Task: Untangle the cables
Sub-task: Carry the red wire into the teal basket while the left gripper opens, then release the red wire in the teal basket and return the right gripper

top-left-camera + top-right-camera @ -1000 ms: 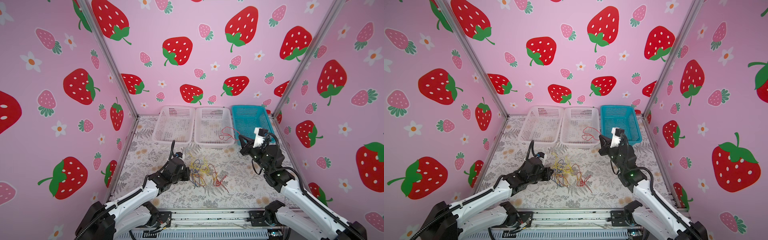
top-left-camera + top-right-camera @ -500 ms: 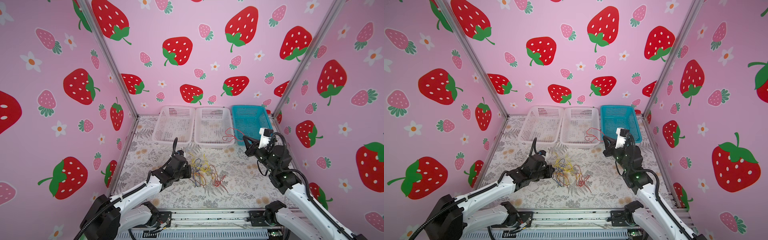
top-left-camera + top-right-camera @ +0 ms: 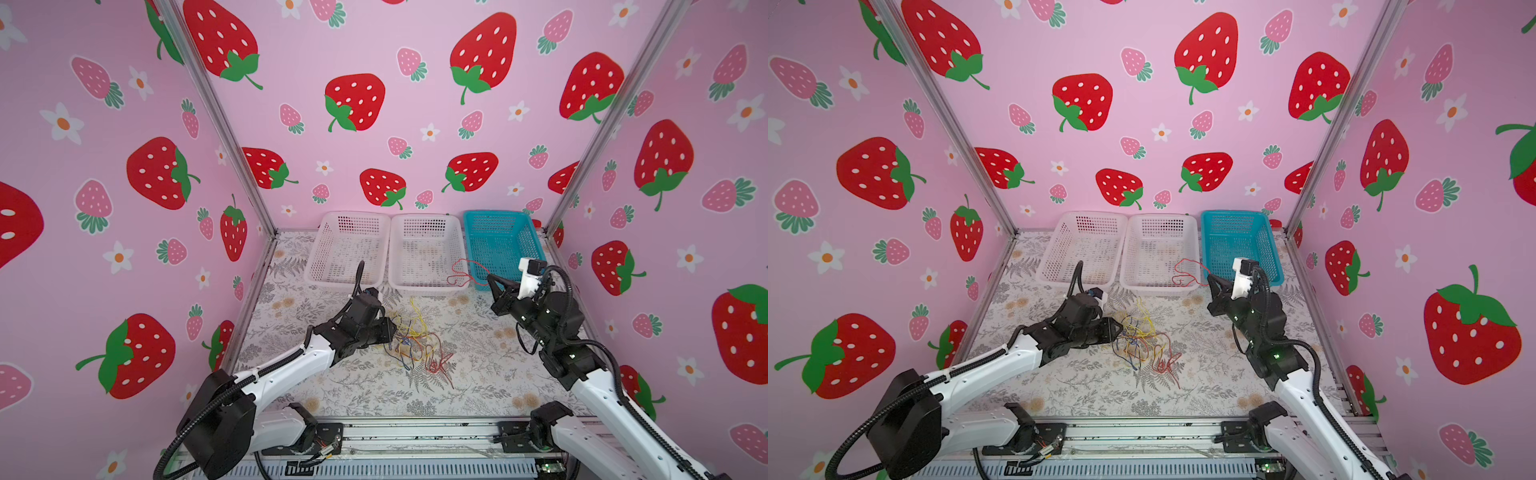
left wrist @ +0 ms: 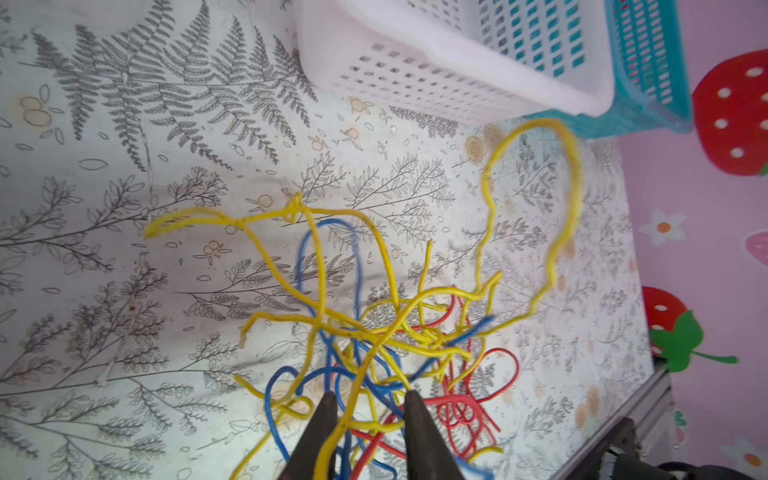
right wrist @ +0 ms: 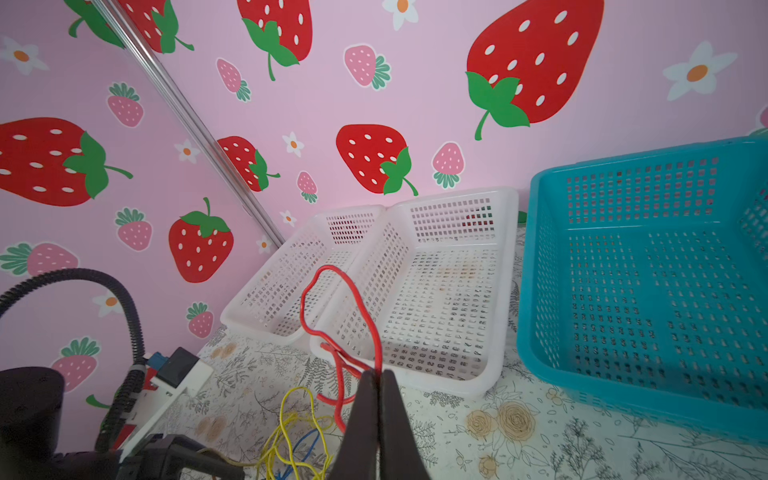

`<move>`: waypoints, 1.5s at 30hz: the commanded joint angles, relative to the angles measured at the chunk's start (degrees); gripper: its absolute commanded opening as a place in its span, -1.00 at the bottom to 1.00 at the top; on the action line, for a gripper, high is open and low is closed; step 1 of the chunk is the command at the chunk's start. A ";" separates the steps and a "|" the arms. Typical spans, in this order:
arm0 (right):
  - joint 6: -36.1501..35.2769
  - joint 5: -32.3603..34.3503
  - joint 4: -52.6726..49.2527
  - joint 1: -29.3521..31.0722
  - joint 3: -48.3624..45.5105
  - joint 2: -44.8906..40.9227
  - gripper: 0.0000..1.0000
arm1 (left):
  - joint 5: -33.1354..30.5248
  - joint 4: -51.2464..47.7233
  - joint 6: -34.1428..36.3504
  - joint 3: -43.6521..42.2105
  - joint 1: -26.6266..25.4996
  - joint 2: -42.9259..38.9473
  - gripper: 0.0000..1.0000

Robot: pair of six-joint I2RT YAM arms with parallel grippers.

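Observation:
My right gripper is holding the red cable clear of the tangle, so next it will swing outward, turn over the bottom of the blue basket and let go of the cable there.
The cables (image 3: pixel 415 345) (image 3: pixel 1142 340) lie as a tangle of thin yellow, blue and red wires mid-table. My left gripper (image 3: pixel 392 332) (image 3: pixel 1119 328) is low at the tangle's left edge. In the left wrist view its jaws (image 4: pixel 368 397) stand apart, and a yellow cable (image 4: pixel 374 332) runs loose between them. My right gripper (image 3: pixel 489 277) (image 3: pixel 1209 277) (image 5: pixel 378 374) is raised at the right and shut on a red cable (image 3: pixel 463 272) (image 3: pixel 1185 272) (image 5: pixel 316 291). That cable loops in the air by the middle basket's front rim, apart from the tangle.
Three baskets stand along the back wall: a white basket (image 3: pixel 320 253), a middle white basket (image 3: pixel 428 286) (image 5: pixel 494 374) and a blue basket (image 3: pixel 496 212) (image 5: pixel 536 332). Pink strawberry walls enclose the table on three sides. A metal rail (image 3: pixel 415 432) runs along the front.
My left gripper's jaws have parted at the tangle. My right gripper, still holding the red cable, has shifted slightly to the right.

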 commanded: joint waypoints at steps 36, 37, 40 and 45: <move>16.14 10.26 4.39 -22.53 20.62 40.81 -0.73 | -18.45 -29.44 20.20 20.60 0.62 -7.12 0.68; 14.98 9.15 4.38 -22.55 21.48 41.41 -0.58 | -18.30 -28.93 20.22 19.68 0.63 -7.73 0.69; 14.42 9.74 2.37 -22.55 22.62 41.52 -0.02 | -17.56 -27.93 20.98 17.42 0.61 -9.34 0.69; 13.73 8.10 2.18 -22.12 21.36 38.67 0.26 | -21.31 -27.21 23.03 14.99 0.63 -12.43 0.69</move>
